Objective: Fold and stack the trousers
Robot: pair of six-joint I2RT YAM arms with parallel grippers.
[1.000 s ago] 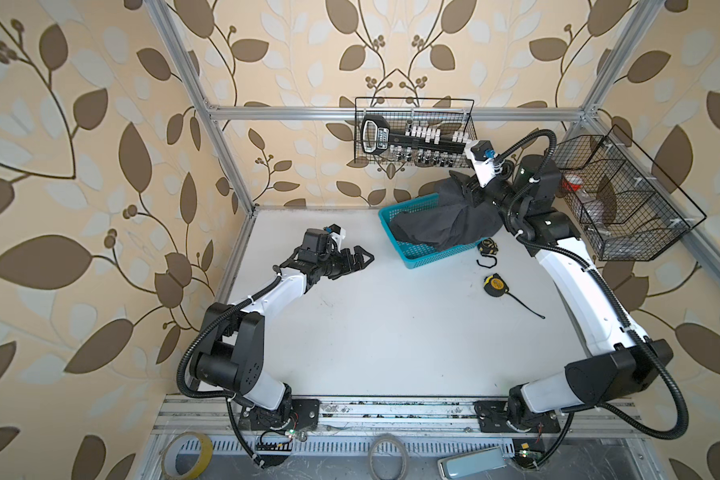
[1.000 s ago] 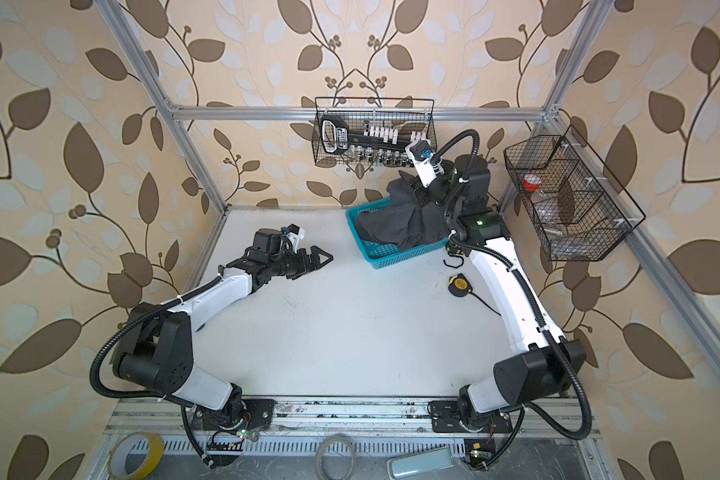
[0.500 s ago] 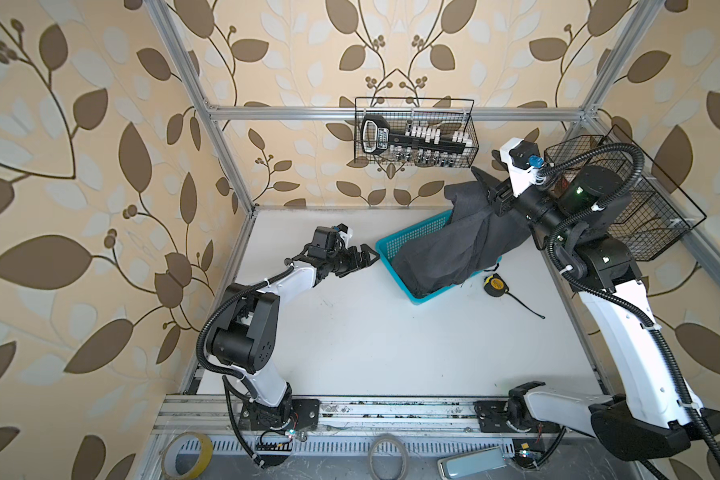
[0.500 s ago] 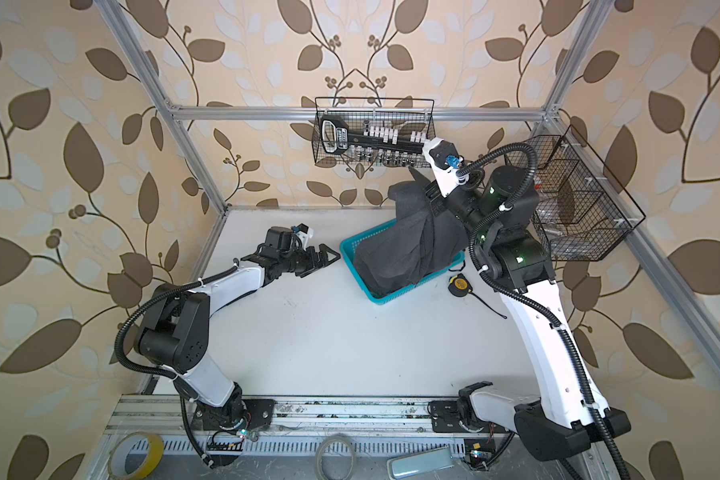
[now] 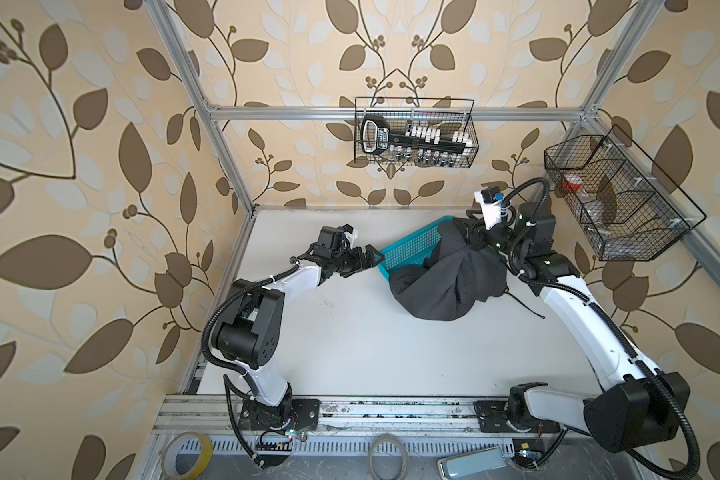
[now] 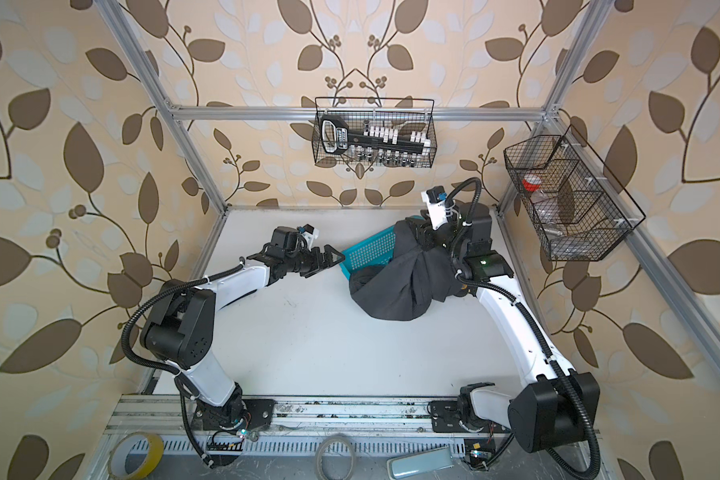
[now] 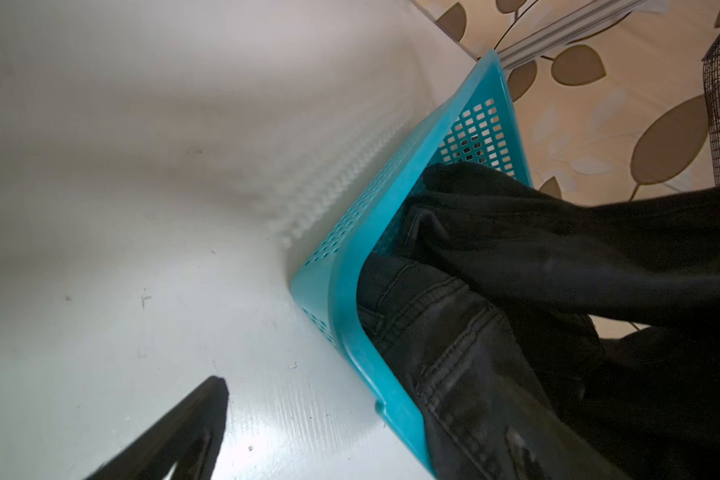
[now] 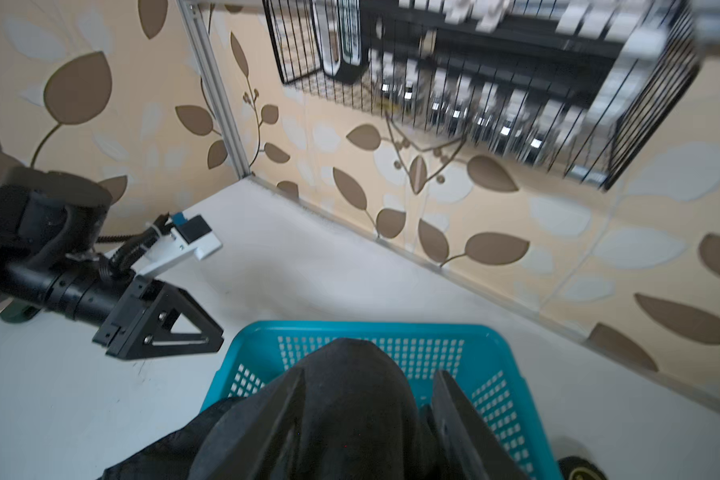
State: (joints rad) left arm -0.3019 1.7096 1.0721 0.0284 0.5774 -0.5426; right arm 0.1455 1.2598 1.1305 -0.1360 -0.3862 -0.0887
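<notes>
The right gripper draws the upper fold back and down onto the spilled cloth (image 5: 449, 294) beside the basket next and releases it, since the trousers still reach into the basket.
The trousers (image 5: 445, 286) (image 6: 395, 291) are a dark charcoal bundle spilling out of the tilted turquoise basket (image 5: 412, 249) (image 6: 368, 251) onto the white table. My right gripper (image 5: 472, 232) (image 6: 418, 232) is shut on their upper fold, above the basket's far end. In the right wrist view its two fingers clamp the dark cloth (image 8: 350, 395) over the basket (image 8: 350, 332). My left gripper (image 5: 368, 259) (image 6: 329, 257) (image 8: 175, 328) stands open and empty beside the basket's near corner. Both of its fingertips (image 7: 213, 399) show in the left wrist view, next to the basket rim (image 7: 350, 316) and seamed trousers (image 7: 474, 353).
A black-and-yellow tape measure (image 8: 578, 469) lies in front of the basket, its cord (image 5: 524, 305) trailing on the table. Wire baskets hang on the back wall (image 5: 414, 137) and the right wall (image 5: 612, 199). Tape rolls (image 5: 186, 455) lie below the front rail.
My right arm has come down from its raised pose, still gripping the trousers, and the bundle now sags onto the table in front of the basket. The left gripper edged closer to the basket.
</notes>
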